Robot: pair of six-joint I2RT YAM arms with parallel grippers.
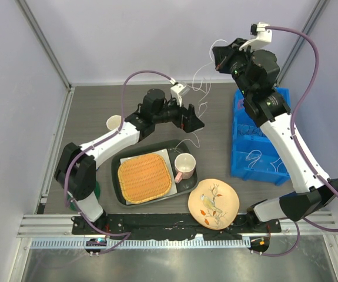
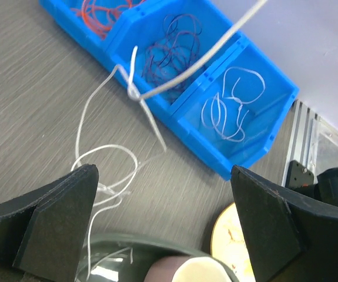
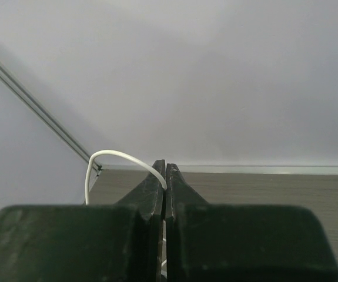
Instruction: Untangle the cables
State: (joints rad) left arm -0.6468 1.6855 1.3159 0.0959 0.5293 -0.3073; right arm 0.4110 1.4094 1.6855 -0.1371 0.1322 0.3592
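The white cable hangs in loops below the knot, just ahead of the open fingers, so my left gripper needs to move outward and slightly lower next and close on the cable there.
My right gripper (image 1: 218, 59) is raised at the back of the table and shut on a thin white cable (image 1: 202, 87); the right wrist view shows the jaws (image 3: 165, 168) pressed together with the white cable (image 3: 116, 155) arching out to the left. The cable hangs down to a knot (image 2: 133, 93) and loose white loops (image 2: 106, 154) in the air by my left gripper. My left gripper (image 1: 196, 121) hovers open and empty above those loops (image 2: 163, 176). A blue bin (image 1: 237, 158) holds red-orange cables (image 2: 102, 13), purple cables (image 2: 171, 51) and white cables (image 2: 230, 103) in separate compartments.
A dark green tray (image 1: 117, 176) holds a woven orange mat (image 1: 144, 177) and a pink mug (image 1: 184, 166). A floral plate (image 1: 214, 202) lies at the front. A white cup (image 1: 114, 123) stands at the left. A green tape ring (image 1: 96, 189) sits by the left arm base.
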